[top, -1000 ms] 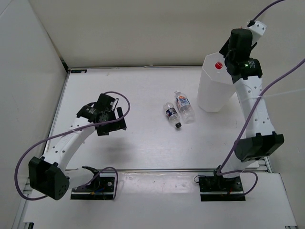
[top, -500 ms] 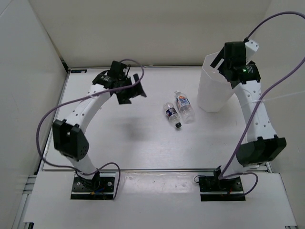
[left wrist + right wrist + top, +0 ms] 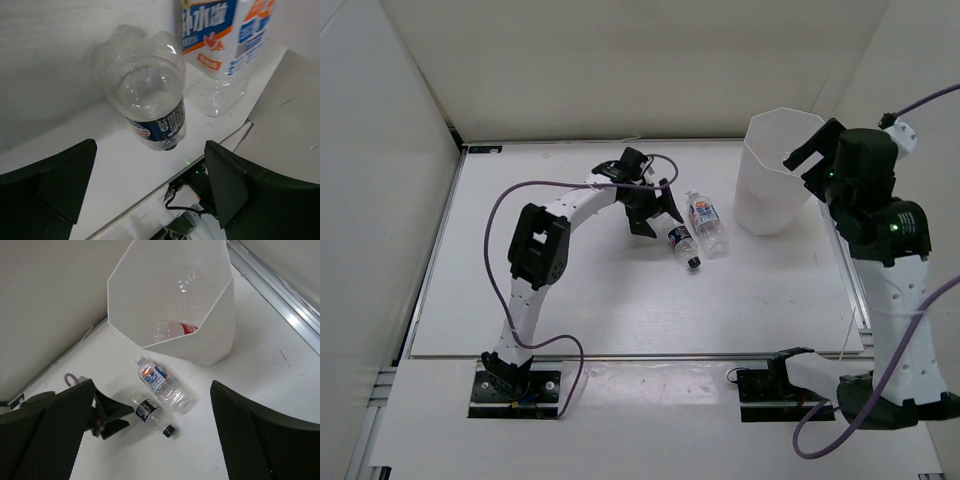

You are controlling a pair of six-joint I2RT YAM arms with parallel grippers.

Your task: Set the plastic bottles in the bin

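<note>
My open fingers are beside the bottom of the dark blue bottle. My left gripper will go down next and bring them around the dark label (image 3: 679,236) (image 3: 161,124).
Two plastic bottles lie side by side mid-table: one with a dark blue label and black cap (image 3: 682,245), one with a white-orange label and white cap (image 3: 707,222). My left gripper (image 3: 660,218) is open and empty just left of the dark blue bottle's base (image 3: 150,100); the white-orange bottle (image 3: 225,45) lies beyond it. The bin (image 3: 765,205) stands at the back right. In the right wrist view the bin (image 3: 215,335) holds a red-labelled bottle (image 3: 175,330) and a clear one (image 3: 187,280). My right gripper (image 3: 808,160) is open and empty, raised beside the bin's right rim.
The table's right metal rail (image 3: 280,300) runs close to the right of the bin. White walls enclose the back and left. The left arm's purple cable (image 3: 520,200) arches over the table's left half.
My left arm swung from the left side to the middle and now sits by the dark blue bottle. My right gripper left the red-capped bottle in the bin and drew back to the right.
</note>
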